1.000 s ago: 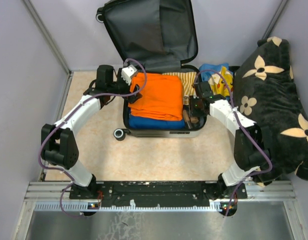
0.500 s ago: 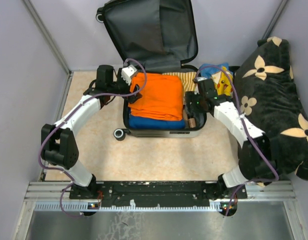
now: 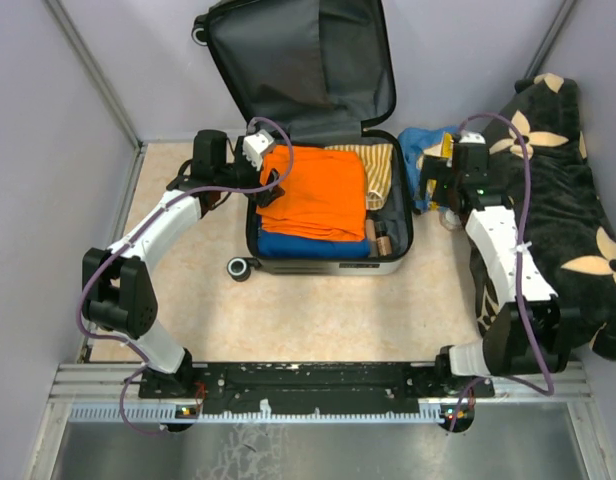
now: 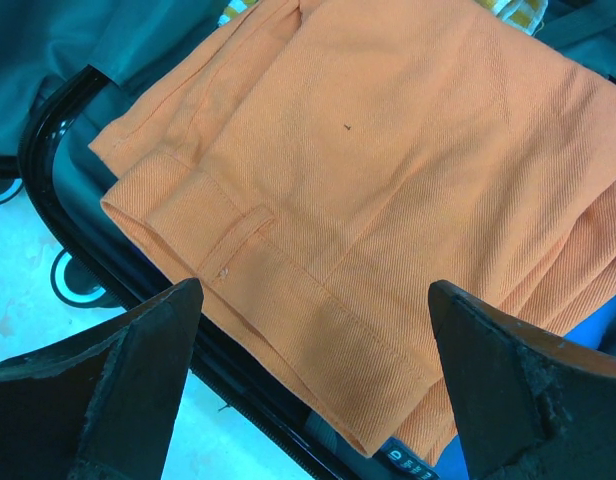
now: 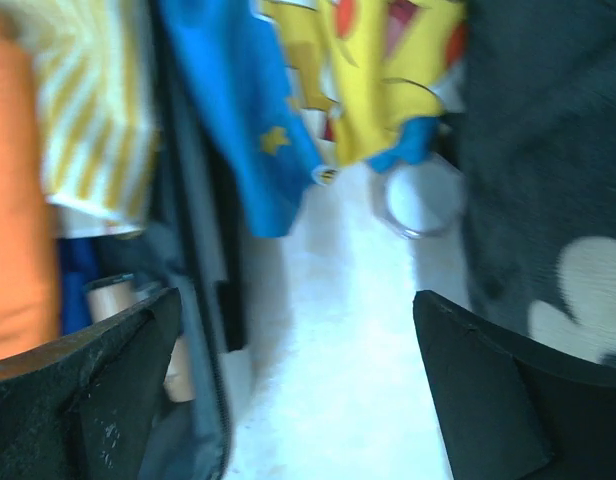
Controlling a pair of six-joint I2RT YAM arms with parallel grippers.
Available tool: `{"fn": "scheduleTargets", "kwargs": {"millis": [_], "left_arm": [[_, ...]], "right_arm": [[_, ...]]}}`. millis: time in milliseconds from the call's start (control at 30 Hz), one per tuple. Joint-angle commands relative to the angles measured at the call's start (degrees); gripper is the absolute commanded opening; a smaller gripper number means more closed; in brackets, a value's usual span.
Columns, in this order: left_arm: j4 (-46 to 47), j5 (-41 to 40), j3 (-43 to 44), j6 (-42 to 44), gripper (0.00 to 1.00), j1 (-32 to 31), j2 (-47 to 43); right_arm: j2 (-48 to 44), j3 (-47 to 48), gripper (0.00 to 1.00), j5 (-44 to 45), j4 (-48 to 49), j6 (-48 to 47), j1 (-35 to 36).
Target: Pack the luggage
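Observation:
My right gripper lowers open fingers next, down and to its right in the wrist view, around the clear octagonal jar (image 3: 450, 218) (image 5: 423, 196), which stands there still unpacked.
The luggage (image 3: 328, 268) lies open on the floor with its grey-lined lid (image 3: 298, 60) propped up behind. Inside are a folded orange garment (image 3: 318, 190) over a blue one (image 3: 308, 246), a yellow-striped cloth (image 3: 373, 170), and small brown items (image 3: 380, 236) along the right side. My left gripper (image 3: 273, 180) hovers open over the orange garment's left edge (image 4: 388, 150) and the black rim (image 4: 58, 150), holding nothing. My right gripper (image 3: 443, 187) is open and empty above bare floor (image 5: 328, 350), just right of the luggage wall (image 5: 188, 280). A blue and yellow printed garment (image 5: 378, 80) lies ahead of it.
A big black flower-patterned cushion (image 3: 548, 190) fills the right side, close against my right arm. A clear round ring-like thing (image 5: 418, 200) lies on the floor by the printed garment. Grey walls close in on the left, back and right. A black wheel (image 3: 238, 268) sits at the luggage's front left corner.
My right gripper has opened and swung out of the luggage's right side, moving right and back to the gap beside the cushion. The left arm has not moved.

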Motion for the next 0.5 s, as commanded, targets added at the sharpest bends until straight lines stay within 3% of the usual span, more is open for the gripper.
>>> {"fn": "scheduleTargets", "kwargs": {"millis": [0, 167, 467], "left_arm": [[0.53, 0.87, 1.41, 0.23, 1.00, 0.29, -1.76], [0.40, 0.72, 1.43, 0.34, 1.00, 0.30, -1.67], [-1.26, 1.09, 2.06, 1.47, 1.00, 0.29, -1.21]], "right_arm": [[2.53, -2.11, 0.99, 5.01, 2.74, 2.80, -4.54], [7.77, -3.78, 0.99, 6.48, 5.38, 6.63, -5.54], [16.51, -7.36, 0.99, 16.82, 12.39, 15.34, -5.54]]}}
